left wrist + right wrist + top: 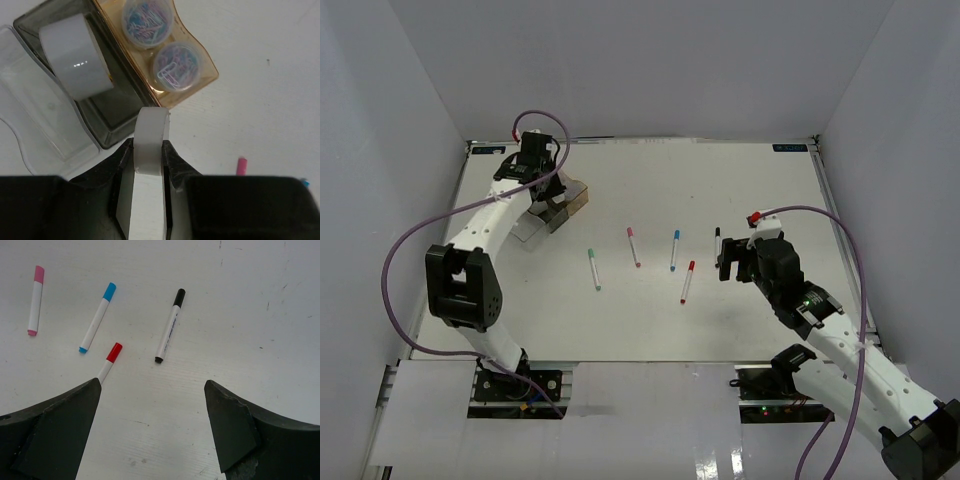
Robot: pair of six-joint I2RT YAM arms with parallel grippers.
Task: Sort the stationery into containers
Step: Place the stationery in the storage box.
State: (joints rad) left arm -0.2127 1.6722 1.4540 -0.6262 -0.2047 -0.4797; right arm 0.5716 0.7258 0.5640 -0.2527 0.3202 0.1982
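Observation:
My left gripper moves down and left in the wrist view into the dark box's empty end point(118, 113) next, below it beside the silvery tape ring point(75, 55).
My left gripper point(148, 150) is shut on a small whitish tape roll point(150, 135), held edge-on just in front of the joined containers point(570, 203). The amber box point(212, 75) holds two round tubs point(176, 67) of clips. The dark box point(117, 115) beside it holds the silvery tape ring point(75, 55); a clear box point(35, 115) is on the left. My right gripper point(152, 390) is open and empty above the table, near the red point(110, 360), black point(169, 326), blue point(97, 317) and pink point(35, 300) markers. The green marker point(594, 268) lies further left.
The markers lie in a loose row across the middle of the white table point(650, 320). White walls enclose the table at the back and both sides. The left arm point(470, 260) reaches along the left edge to the back left corner.

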